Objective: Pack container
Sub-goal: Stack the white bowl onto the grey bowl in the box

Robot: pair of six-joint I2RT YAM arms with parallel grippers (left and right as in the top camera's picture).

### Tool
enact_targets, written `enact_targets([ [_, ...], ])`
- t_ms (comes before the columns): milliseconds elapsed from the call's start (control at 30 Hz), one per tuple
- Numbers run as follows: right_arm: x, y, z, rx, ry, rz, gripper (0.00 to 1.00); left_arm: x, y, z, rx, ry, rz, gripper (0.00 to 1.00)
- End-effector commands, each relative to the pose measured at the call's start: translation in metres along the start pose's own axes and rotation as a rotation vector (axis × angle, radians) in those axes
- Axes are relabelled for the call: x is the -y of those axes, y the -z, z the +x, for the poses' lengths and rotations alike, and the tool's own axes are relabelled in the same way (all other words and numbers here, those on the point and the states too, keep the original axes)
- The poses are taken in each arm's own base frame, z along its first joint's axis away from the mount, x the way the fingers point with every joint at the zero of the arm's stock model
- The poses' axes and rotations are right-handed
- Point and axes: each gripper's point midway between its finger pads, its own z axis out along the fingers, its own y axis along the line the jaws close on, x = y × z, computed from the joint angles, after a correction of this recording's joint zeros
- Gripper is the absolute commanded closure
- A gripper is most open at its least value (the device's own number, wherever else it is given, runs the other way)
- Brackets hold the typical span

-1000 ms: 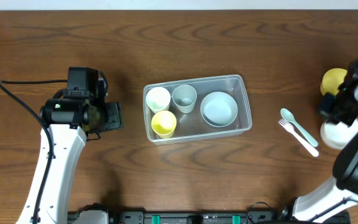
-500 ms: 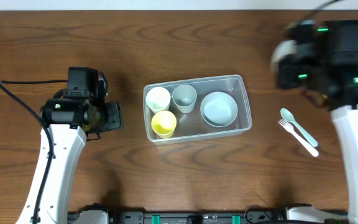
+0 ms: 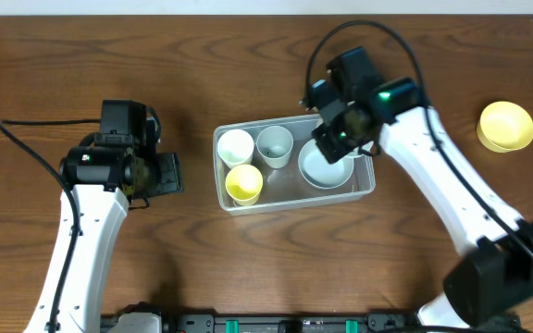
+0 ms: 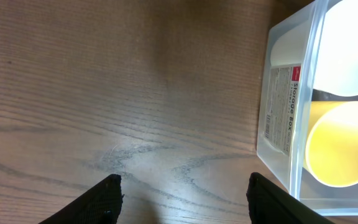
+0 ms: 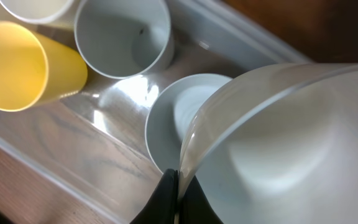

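The right gripper next lowers the white bowl, nests it inside the pale bowl in the container and releases its rim, since it hangs tilted above.
The clear plastic container [image 3: 366, 181] sits mid-table. It holds a white cup [image 3: 235, 146], a grey cup [image 3: 274, 145], a yellow cup [image 3: 243, 183] and a pale bowl [image 3: 322, 168]. My right gripper [image 3: 342, 139] hovers over the container's right half. In the right wrist view it [image 5: 178, 185] is shut on the rim of a white bowl [image 5: 278, 143], held tilted just above the pale bowl [image 5: 166, 127]. My left gripper [image 3: 169, 173] is open and empty left of the container, its jaws [image 4: 182, 199] over bare wood beside the container wall [image 4: 284, 106].
A yellow bowl [image 3: 505, 126] stands on the table at the far right. My right arm stretches from the front right corner across to the container. Brown wooden table all round.
My right arm swung from the far right edge to over the container, carrying the white bowl. The yellow bowl stayed at the right. The left arm has not moved.
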Motion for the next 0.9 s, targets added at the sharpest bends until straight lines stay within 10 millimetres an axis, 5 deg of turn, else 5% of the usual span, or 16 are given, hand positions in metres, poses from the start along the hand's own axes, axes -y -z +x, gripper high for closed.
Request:
enact_targets([
  [0,-0.002,-0.016,0.007,-0.054,0.026,-0.001,0.99,-0.001,0.000,0.001,-0.001,0.003,0.001,0.35],
  [300,-0.002,-0.022,0.011,-0.083,0.023,-0.006,0.88,-0.001,0.000,0.001,-0.001,0.003,0.001,0.35],
  [433,-0.002,-0.022,0.012,-0.087,0.022,-0.006,0.60,-0.001,0.000,0.001,-0.001,0.003,0.001,0.35],
  [667,0.000,-0.022,0.012,-0.086,0.018,0.003,0.57,-0.001,0.000,0.001,-0.001,0.003,0.001,0.35],
  [767,0.028,-0.013,0.009,-0.065,-0.092,0.129,0.55,-0.001,0.000,0.001,-0.001,0.002,0.001,0.35],
  [867,0.078,0.018,0.005,0.007,-0.257,0.322,0.52,-0.001,0.000,0.001,-0.001,0.002,0.001,0.35],
])
